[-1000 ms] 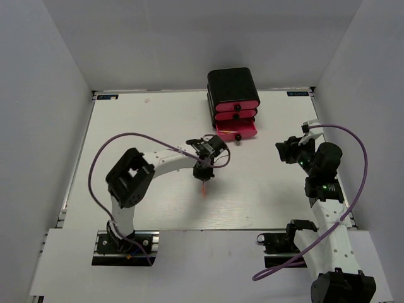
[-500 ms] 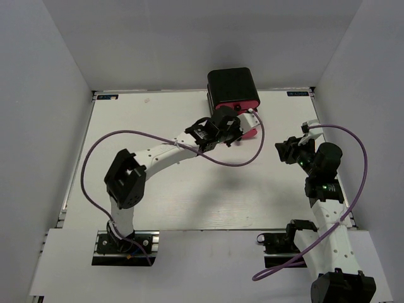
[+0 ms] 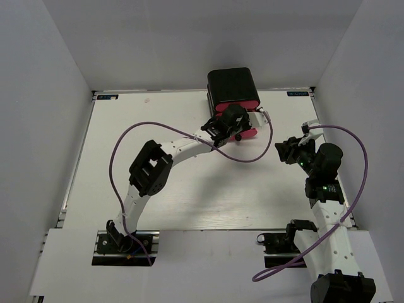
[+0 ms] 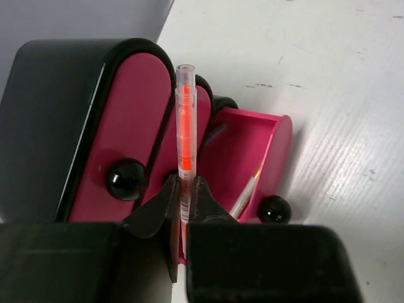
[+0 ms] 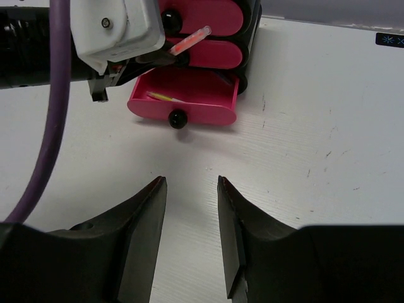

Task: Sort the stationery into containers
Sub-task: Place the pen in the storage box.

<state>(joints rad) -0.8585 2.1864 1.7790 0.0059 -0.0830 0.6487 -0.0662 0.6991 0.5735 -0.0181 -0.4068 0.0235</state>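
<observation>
My left gripper will next bring the thin orange pen down toward the open inside of the bottom drawer (image 4: 252, 151) and let go of the pen there, because the drawer is open below it.
The black drawer box (image 3: 232, 85) stands at the table's far edge with pink-red drawers. Its bottom drawer (image 4: 252, 151) is pulled open and holds a thin yellow stick (image 4: 247, 192), which also shows in the right wrist view (image 5: 163, 96). My left gripper (image 4: 184, 189) is shut on a thin orange pen (image 4: 184, 132) and holds it over the open drawer, in front of the upper drawers. In the top view it (image 3: 235, 128) covers the drawer fronts. My right gripper (image 5: 191, 183) is open and empty, above the table near the open drawer (image 5: 189, 101).
The left arm's purple cable (image 3: 252, 154) loops over the table in front of the box. White walls enclose the table on three sides. The right arm (image 3: 315, 164) stands at the right side.
My left gripper carried the orange pen from the table's middle up to the drawer box and now holds it over the open bottom drawer. The right arm has not moved.
</observation>
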